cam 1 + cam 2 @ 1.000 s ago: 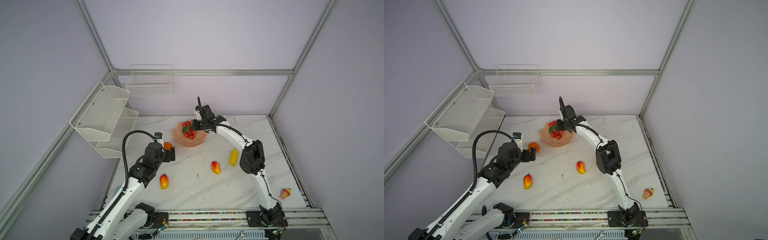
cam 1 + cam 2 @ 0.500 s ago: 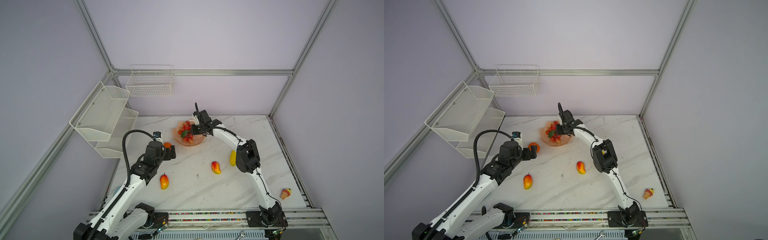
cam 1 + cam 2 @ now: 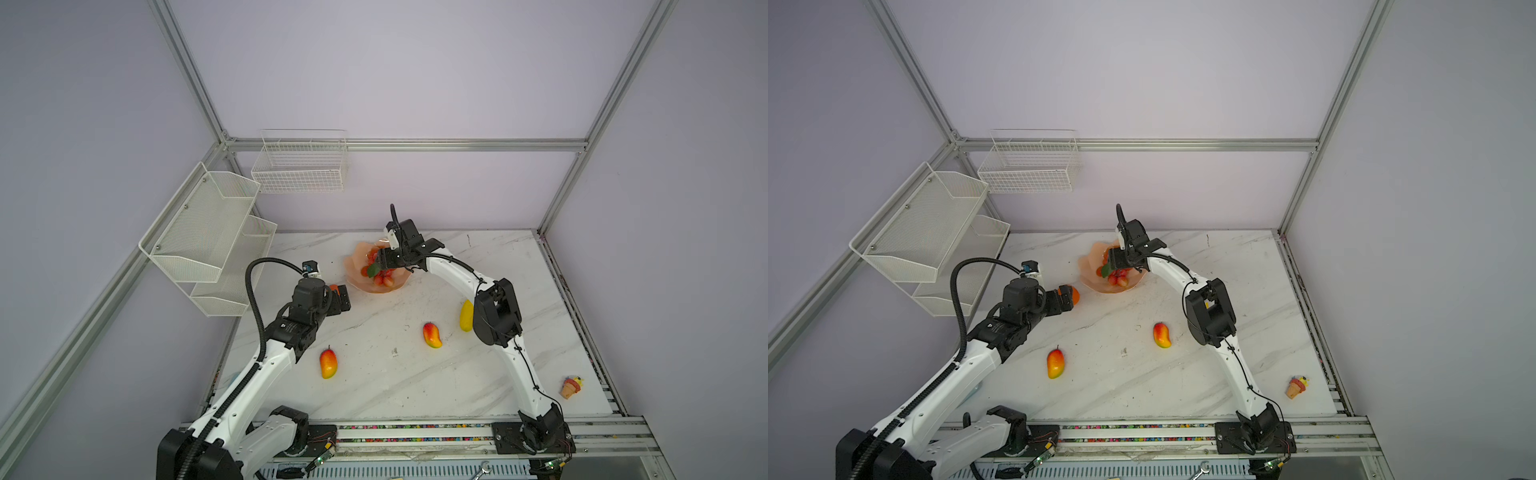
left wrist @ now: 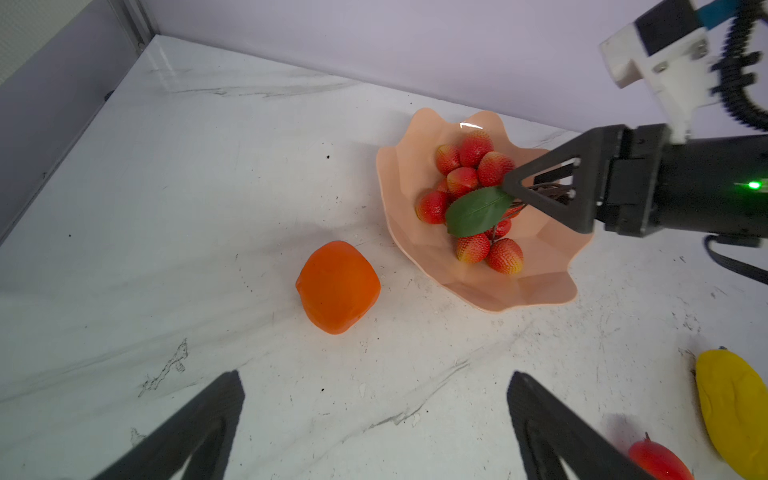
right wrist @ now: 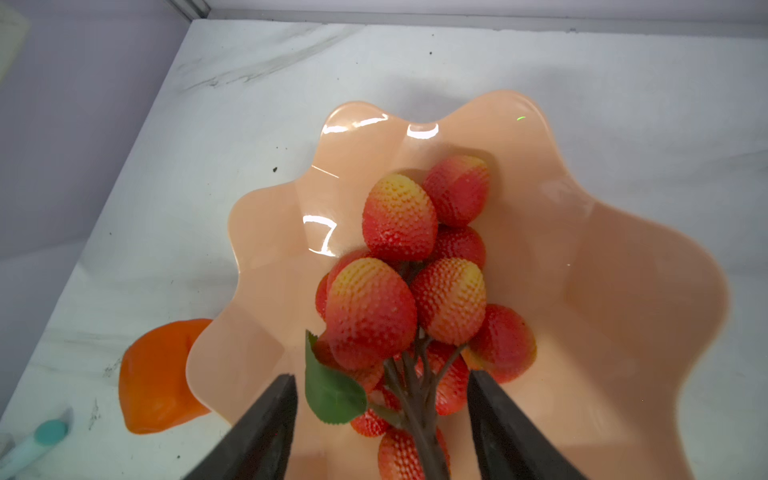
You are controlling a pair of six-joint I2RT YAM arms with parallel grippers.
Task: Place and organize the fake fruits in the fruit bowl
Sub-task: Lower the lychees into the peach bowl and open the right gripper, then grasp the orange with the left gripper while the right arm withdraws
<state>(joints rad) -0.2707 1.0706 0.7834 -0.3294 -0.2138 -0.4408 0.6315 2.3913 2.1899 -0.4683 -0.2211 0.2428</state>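
The robot should next lower its left gripper and reach it outward until its open fingers are around the sides of the orange (image 3: 1074, 294) (image 4: 338, 286), because the orange is still outside the bowl.
The peach-pink fruit bowl (image 3: 353, 262) (image 5: 623, 291) stands at the back middle of the table. In it lies the red berry cluster (image 3: 380, 277) (image 5: 399, 220) with its green leaf. My right gripper (image 5: 380, 376) (image 3: 384, 264) hangs low over the bowl and is open, with the brown stem between the jaws and touching neither. The orange (image 4: 338, 286) (image 3: 1074, 294) sits just left of the bowl. My left gripper (image 4: 374, 374) (image 3: 343, 297) is open and empty a little short of it. Two mangoes (image 3: 328, 363) (image 3: 432, 335) and the yellow fruit (image 3: 466, 316) lie on the table.
A small ice-cream cone toy (image 3: 571, 387) lies near the front right edge. White wire baskets (image 3: 299, 166) (image 3: 208, 232) hang on the back and left walls. My right arm's elbow (image 3: 496, 318) stands over the yellow fruit. A teal-tipped object (image 5: 50, 432) lies near the orange.
My right gripper has come down into the bowl and opened, letting go of the berry cluster's stem. My left gripper has edged forward toward the orange.
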